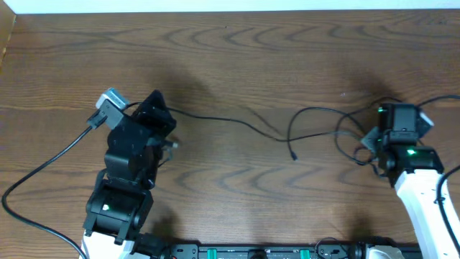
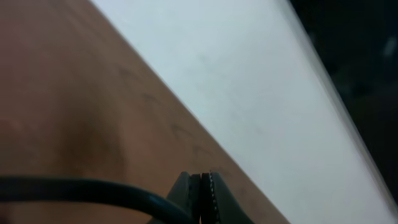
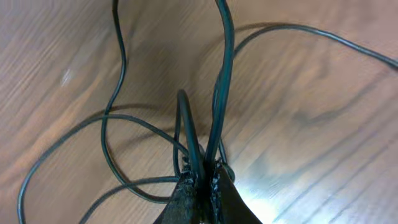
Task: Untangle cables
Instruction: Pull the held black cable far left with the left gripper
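My right gripper should move down a little toward the wood beneath the tangle (image 1: 365,160) and open its fingers to let go of the black cable (image 1: 215,119), because that spot is below them.
A thin black cable (image 1: 215,119) runs across the wooden table from my left gripper (image 1: 158,101) to a loose tangle of black cable loops (image 1: 323,111) at the right. My left gripper (image 2: 200,183) is shut, and the black cable (image 2: 74,186) runs off to the right from its jaws. A small plug (image 1: 172,144) shows beside the left arm. My right gripper (image 1: 388,109) sits in the tangle. In the right wrist view it (image 3: 202,177) is shut on two black strands (image 3: 221,93) rising from its jaws. One free cable end (image 1: 294,156) lies mid-table. No white cord shows.
The table's far edge (image 1: 230,12) meets a white surface (image 2: 249,74) at the back. A thicker black arm wire (image 1: 50,165) curves over the table at the left. More black loops (image 3: 106,137) lie on the wood left of my right gripper.
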